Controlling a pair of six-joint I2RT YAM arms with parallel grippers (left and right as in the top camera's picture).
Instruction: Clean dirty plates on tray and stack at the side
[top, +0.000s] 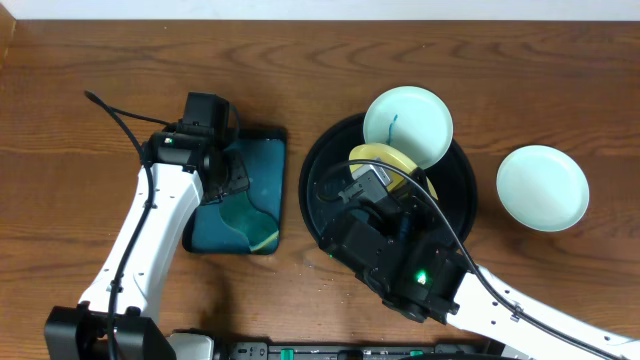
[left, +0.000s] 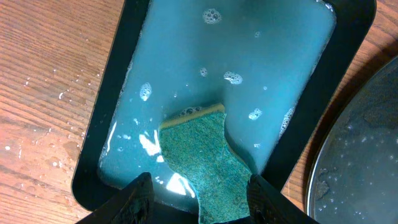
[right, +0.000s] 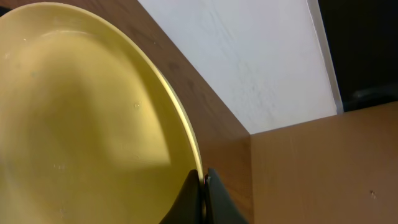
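My right gripper swings sideways next and brings the yellow plate (top: 386, 156) down onto the second cyan plate (top: 543, 188), as that lies to the gripper's right in the overhead view.
The pale yellow plate (top: 386, 156) is held tilted over the round black tray (top: 466, 196). My right gripper (right: 204, 182) is shut on its rim; the plate's face (right: 81, 118) fills the left half of the right wrist view. A pale cyan plate with a dark blue smear (top: 407, 124) rests on the tray's far edge. A second cyan plate (top: 543, 187) lies on the bare tabletop to the right. My left gripper (left: 200, 202) is open low over the teal tray, its fingers either side of a green sponge (left: 205, 152).
The rectangular teal tray (top: 255, 160) left of the black tray holds soapy water (left: 249, 56) and the sponge. Water drops dot the wood (left: 43, 87) beside it. The black tray's wet rim (left: 360, 155) shows at the right of the left wrist view.
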